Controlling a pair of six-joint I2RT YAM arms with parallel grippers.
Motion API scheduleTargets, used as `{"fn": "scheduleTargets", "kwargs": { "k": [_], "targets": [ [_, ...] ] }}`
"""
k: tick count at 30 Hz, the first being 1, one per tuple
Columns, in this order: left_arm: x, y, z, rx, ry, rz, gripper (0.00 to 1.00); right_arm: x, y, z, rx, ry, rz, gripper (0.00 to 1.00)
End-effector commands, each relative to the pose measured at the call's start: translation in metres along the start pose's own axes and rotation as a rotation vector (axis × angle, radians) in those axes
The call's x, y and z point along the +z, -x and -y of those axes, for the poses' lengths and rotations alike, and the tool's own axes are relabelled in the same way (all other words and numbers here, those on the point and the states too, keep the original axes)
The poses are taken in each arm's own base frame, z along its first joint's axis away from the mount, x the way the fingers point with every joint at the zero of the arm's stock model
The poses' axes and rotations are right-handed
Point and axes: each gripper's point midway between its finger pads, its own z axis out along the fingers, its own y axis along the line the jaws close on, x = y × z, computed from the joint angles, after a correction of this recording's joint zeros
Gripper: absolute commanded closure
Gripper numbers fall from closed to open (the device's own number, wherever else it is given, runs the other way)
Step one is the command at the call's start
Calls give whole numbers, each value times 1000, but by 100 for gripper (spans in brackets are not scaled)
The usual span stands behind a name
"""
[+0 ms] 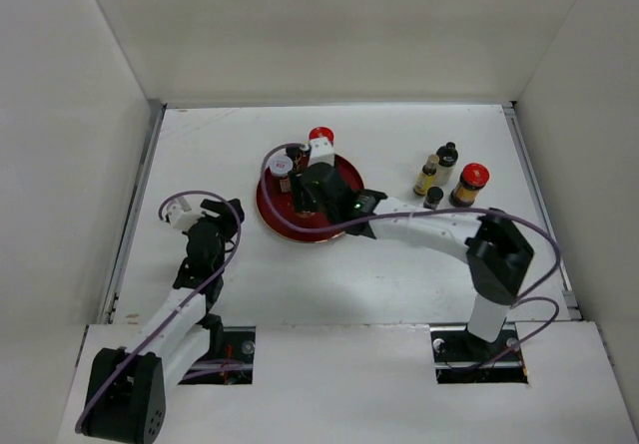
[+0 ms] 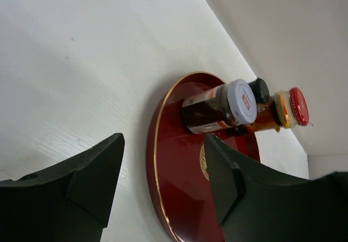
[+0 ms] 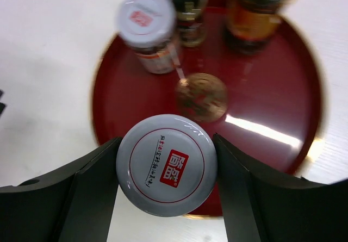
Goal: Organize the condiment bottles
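The tray is empty on the near side of the standing white-lidded jar; next, my right gripper will shift left in the top view and lower its jar there.
My right gripper is shut on a white-lidded jar with a red logo, held over the near edge of the round red tray. On the tray's far side stand another white-lidded jar, a slim black-capped bottle and a red-lidded jar. In the top view the right gripper is over the tray. My left gripper is open and empty, left of the tray. In the left wrist view it faces the tray rim.
Four more bottles stand in a group on the table at the right: a yellowish one, a black-capped one, a red-lidded jar and a small black-capped one. White walls enclose the table on three sides.
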Motion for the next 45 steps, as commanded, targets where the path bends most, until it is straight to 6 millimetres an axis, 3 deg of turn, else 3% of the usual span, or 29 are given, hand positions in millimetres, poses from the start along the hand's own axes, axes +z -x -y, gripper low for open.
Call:
{"fn": "scheduleTargets", "kwargs": {
  "k": [1, 8, 12, 14, 17, 20, 23, 27, 32, 33, 35, 36, 37, 41, 43, 45],
  "targets": [
    [0, 8, -3, -74, -8, 24, 42, 12, 47, -54, 37, 117, 135, 53],
    [2, 4, -10, -104, 7, -2, 42, 49, 26, -94, -13, 156, 115, 51],
    [2, 6, -8, -103, 2, 1, 42, 65, 9, -100, -19, 151, 95, 45],
    [3, 4, -9, -100, 6, -5, 42, 70, 4, -101, -18, 148, 89, 36],
    [2, 5, -8, -101, 2, -1, 42, 65, 9, -105, -14, 163, 105, 18],
    [3, 5, -10, -96, 13, 1, 42, 48, 28, -104, 5, 179, 153, 0],
    [3, 6, -9, -97, 4, 2, 42, 24, 50, -94, 38, 190, 201, 0],
    [3, 6, -9, -88, 5, 3, 42, -8, 64, -49, 83, 137, 254, 0],
    [0, 8, 1, -73, -26, 15, 42, -45, 49, 36, 120, 0, 283, 0],
    [0, 7, 2, -68, -25, 13, 42, -54, 44, 53, 135, -20, 284, 12],
    [0, 4, 3, -65, -28, 2, 42, -73, 38, 84, 163, -54, 295, 62],
    [0, 5, 5, -66, -34, 4, 42, -84, 36, 102, 188, -88, 307, 77],
    [0, 5, 6, -62, -36, 7, 42, -94, 35, 121, 216, -135, 321, 83],
    [2, 3, 4, -54, -26, -1, 42, -120, 16, 195, 254, -371, 301, 84],
    [1, 4, 7, -54, -33, 2, 42, -126, -2, 227, 255, -481, 254, 75],
    [1, 5, 7, -48, -30, 11, 42, -133, -18, 248, 283, -551, 216, 59]
  ]
}}
